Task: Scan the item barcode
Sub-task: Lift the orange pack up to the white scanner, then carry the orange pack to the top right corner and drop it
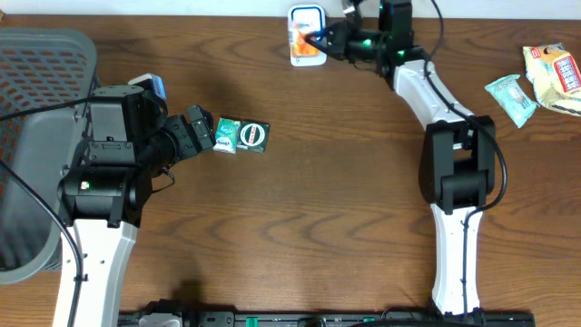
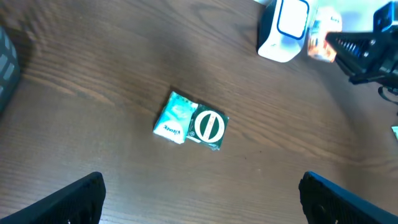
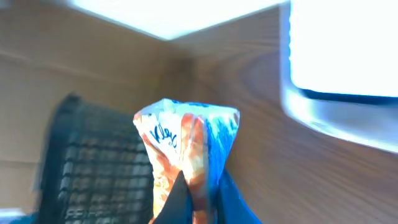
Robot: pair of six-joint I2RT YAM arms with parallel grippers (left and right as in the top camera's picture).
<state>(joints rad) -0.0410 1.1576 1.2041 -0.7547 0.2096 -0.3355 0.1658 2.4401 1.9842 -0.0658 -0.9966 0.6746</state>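
Two other packets are to the right of my right gripper in the overhead view, so I will swing over there and let go of the held packet among them.
My right gripper (image 1: 318, 41) is shut on an orange, white and blue snack packet (image 1: 297, 38), pinching its lower edge (image 3: 180, 143) between the fingers (image 3: 200, 193). The packet hangs right in front of the white barcode scanner (image 1: 309, 16) at the table's far edge, seen large and bright in the right wrist view (image 3: 342, 56). From the left wrist camera the scanner (image 2: 285, 28) and the held packet (image 2: 320, 40) appear at the top right. My left gripper (image 2: 200, 186) is open with nothing between its fingers, hovering near two green packets (image 2: 176, 117) (image 2: 209, 127).
A grey mesh basket (image 1: 45, 54) stands at the left edge. The two green packets (image 1: 241, 135) lie just right of my left gripper (image 1: 201, 129). Two more snack packets (image 1: 513, 98) (image 1: 554, 77) rest at the far right.
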